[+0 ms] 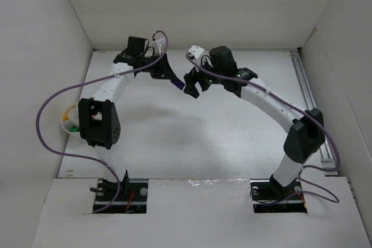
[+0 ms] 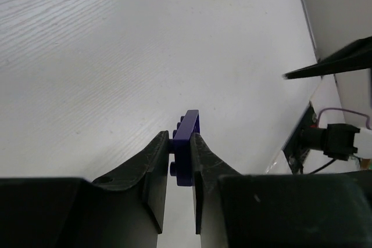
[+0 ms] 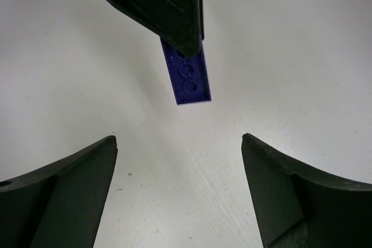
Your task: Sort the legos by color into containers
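Next, my left gripper swings back over the container (image 1: 70, 121), which lies to its left in the top view and holds sorted legos, and releases the purple-blue lego.
A purple-blue lego plate (image 2: 187, 143) stands on edge between the fingers of my left gripper (image 2: 181, 146), which is shut on it above the white floor. In the top view this left gripper (image 1: 176, 81) reaches to the back middle, with the lego (image 1: 179, 86) at its tip. My right gripper (image 1: 192, 89) faces it closely. In the right wrist view the right gripper (image 3: 179, 139) is open and empty, just short of the lego (image 3: 190, 79) that hangs from the left fingers (image 3: 165, 7). One container (image 1: 68, 118) at the left holds yellow and green legos. Other legos are out of view.
White walls enclose the floor on the left, back and right. A metal rail (image 1: 311, 103) runs along the right side. Purple cables (image 1: 49, 108) loop from both arms. The left arm's elbow (image 1: 99, 123) hangs right beside the container.
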Controlling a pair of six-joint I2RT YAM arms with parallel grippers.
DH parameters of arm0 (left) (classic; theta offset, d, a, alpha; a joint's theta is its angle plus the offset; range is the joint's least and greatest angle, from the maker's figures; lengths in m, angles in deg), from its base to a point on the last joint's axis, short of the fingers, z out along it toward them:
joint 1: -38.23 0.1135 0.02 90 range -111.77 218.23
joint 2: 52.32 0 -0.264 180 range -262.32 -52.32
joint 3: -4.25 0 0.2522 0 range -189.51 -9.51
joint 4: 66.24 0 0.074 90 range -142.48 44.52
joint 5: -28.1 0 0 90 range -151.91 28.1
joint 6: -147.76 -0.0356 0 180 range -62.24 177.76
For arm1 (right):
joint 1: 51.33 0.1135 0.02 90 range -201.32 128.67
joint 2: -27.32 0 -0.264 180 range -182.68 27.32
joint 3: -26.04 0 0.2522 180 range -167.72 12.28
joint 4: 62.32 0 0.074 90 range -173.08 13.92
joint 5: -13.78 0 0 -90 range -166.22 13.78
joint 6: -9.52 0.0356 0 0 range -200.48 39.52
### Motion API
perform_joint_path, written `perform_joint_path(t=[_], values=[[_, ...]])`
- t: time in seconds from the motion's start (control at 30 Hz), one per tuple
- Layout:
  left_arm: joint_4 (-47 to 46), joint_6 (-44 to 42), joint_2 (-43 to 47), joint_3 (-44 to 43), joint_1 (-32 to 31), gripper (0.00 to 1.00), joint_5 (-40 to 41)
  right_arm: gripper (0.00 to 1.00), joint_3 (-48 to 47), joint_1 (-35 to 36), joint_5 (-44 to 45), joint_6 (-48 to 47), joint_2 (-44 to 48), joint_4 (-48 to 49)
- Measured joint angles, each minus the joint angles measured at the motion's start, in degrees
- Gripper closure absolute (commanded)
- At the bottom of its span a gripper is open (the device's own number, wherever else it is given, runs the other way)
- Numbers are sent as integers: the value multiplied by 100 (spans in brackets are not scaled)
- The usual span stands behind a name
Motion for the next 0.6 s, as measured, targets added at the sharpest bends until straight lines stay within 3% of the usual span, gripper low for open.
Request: perform_joint_path(t=[0.17,0.27,0.47,0.6], values=[[214,-179,181,26,212,100,721,4,780,-634,-411,221,1001,391],[492,-490,522,87,466,100,1342,4,837,-1067,-481,431,1126,433],[1123,-1287,1349,87,1165,100,2404,4,321,-1534,-697,981,299,70],[1637,-1749,1766,68,2153,100,2649,1,-46,-1714,-885,1246,-297,-212]])
